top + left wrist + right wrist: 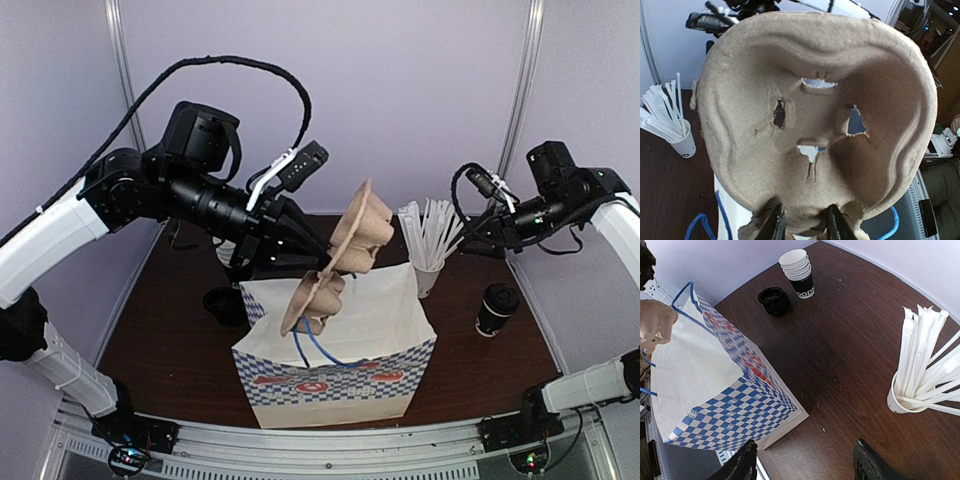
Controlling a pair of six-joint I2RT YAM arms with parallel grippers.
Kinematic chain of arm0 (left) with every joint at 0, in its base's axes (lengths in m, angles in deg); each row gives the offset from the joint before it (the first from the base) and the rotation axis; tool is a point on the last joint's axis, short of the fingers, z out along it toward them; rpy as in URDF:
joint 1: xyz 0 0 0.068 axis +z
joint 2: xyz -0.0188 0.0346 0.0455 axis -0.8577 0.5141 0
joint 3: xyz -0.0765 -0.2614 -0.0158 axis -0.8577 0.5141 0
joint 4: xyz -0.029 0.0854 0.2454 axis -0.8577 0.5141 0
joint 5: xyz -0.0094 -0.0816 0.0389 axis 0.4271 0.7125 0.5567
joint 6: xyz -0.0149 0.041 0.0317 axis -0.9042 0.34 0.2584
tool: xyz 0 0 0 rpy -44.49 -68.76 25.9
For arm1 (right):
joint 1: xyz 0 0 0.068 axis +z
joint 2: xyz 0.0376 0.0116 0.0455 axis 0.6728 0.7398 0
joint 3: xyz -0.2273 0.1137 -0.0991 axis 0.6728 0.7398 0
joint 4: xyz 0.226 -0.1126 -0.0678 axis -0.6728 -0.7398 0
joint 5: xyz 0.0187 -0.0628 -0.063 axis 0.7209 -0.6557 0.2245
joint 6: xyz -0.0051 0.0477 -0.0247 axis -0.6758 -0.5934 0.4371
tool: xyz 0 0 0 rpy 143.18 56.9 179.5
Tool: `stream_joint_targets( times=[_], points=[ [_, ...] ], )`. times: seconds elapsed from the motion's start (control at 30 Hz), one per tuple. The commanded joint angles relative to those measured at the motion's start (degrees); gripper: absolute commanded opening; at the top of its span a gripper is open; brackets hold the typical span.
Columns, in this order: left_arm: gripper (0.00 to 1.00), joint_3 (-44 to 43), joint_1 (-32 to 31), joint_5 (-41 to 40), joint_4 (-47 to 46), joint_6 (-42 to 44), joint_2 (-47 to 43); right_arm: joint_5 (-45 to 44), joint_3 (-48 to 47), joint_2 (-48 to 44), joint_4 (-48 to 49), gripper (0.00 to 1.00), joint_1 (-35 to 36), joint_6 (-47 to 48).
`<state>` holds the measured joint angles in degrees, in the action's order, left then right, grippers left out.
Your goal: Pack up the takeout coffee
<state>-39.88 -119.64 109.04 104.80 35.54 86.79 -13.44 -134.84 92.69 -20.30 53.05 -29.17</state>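
My left gripper will tip its fingers downward to level the tilted carrier and lower it inside, and then it will release the carrier, because the blue-checkered bag's opening [372, 312] is below the gripper.
The takeout coffee [496, 308], a small black cup with a black lid, stands on the table at the right and does not show in either wrist view. My left gripper [325, 262] [803, 220] is shut on the middle of a brown pulp cup carrier [362, 228] [755, 125]. It holds the carrier tilted above the open mouth of the blue-checkered bag [345, 375] [735, 405]. My right gripper [462, 243] [805, 465] hangs open and empty above the table, behind and to the left of the coffee.
A white cup of wrapped white sticks [428, 270] [910, 400] [684, 142] stands behind the bag's right corner. A stack of lidless black cups [800, 272] and a pile of black lids [774, 301] [222, 302] sit at the back left.
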Motion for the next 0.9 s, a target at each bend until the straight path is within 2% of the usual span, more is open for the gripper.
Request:
stream_joint_targets(
  times=[0.0,0.17,0.3,0.47,0.63,0.87],
  points=[
    [0.22,-0.67,-0.06,-5.81,-0.68,-0.48,1.8,-0.61,1.74,-2.95,3.54,0.65,-0.39,-1.16],
    [0.22,-3.13,-0.9,-8.35,2.13,-1.91,5.73,0.01,1.72,-3.18,4.4,0.65,-1.12,-1.9],
    [0.21,-5.12,-2.67,-13.27,6.8,0.42,8.1,0.69,2.0,-3.07,4.59,0.65,-1.38,-2.16],
    [0.21,-9.49,-4.07,-19.69,16.84,1.71,10.35,1.14,1.97,-2.93,4.45,0.65,-1.49,-2.22],
    [0.22,-13.65,-5.48,-22.36,28.15,3.37,12.18,0.95,3.38,-3.97,5.32,0.65,-1.59,-2.16],
    [0.22,-21.53,-7.45,-27.41,36.57,1.36,20.07,1.68,3.98,-4.53,5.63,0.66,-1.62,-2.14]
  ],
)
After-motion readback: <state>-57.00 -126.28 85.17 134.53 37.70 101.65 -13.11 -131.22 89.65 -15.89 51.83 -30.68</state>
